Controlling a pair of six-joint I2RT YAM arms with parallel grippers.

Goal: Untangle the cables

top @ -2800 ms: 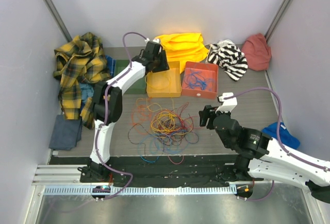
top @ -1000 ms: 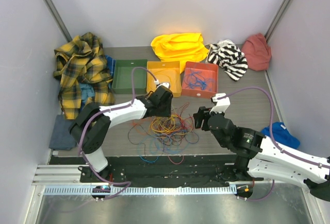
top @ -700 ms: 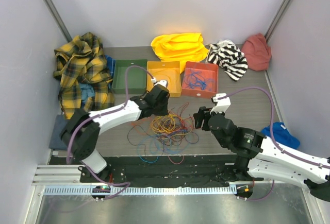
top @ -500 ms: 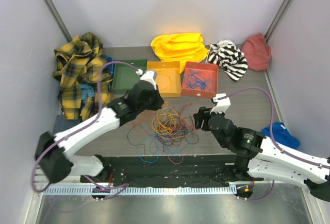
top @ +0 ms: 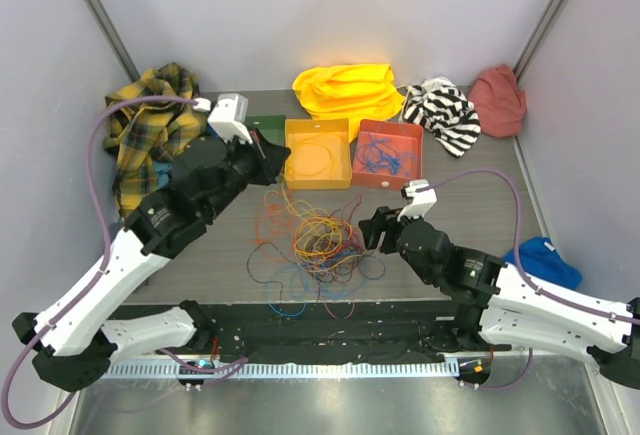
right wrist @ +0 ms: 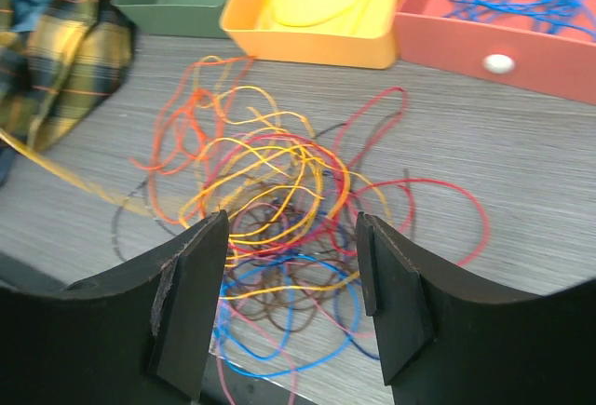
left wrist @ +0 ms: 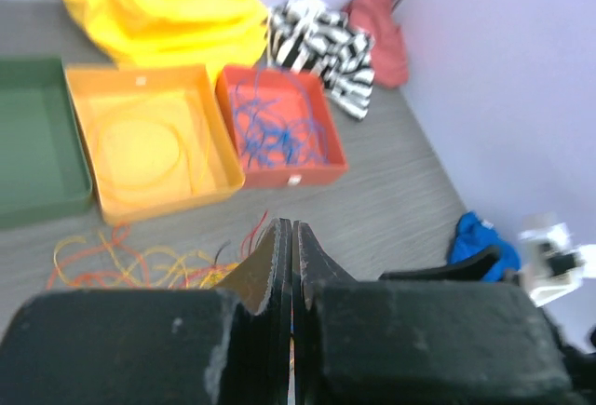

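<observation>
The robot needs to swing its right gripper to the left in the top view, onto the taut yellow piece of cable, since its left gripper holds the piece above the pile.
The cables (top: 320, 245) lie in a tangled pile of yellow, orange, red, blue and brown loops at the table's middle front, also in the right wrist view (right wrist: 279, 200). My left gripper (top: 272, 158) is raised above the pile's far left side, jaws pressed together (left wrist: 288, 230). A thin yellow strand shows between them and runs taut down to the pile (right wrist: 84, 177). My right gripper (top: 368, 230) is open and empty at the pile's right edge; its fingers straddle the loops from above (right wrist: 289, 230).
A green tray (left wrist: 37, 144), a yellow tray (top: 318, 155) holding a yellow cable and a red tray (top: 388, 155) holding blue cables stand behind the pile. A plaid shirt (top: 150, 125), yellow cloth (top: 345, 85), striped cloth (top: 440, 110), pink cloth (top: 498, 100) and blue cloth (top: 545, 260) ring the table.
My left arm came from the trays down to the pile, then rose and swung back left, drawing a yellow strand up. My right gripper edged left toward the pile.
</observation>
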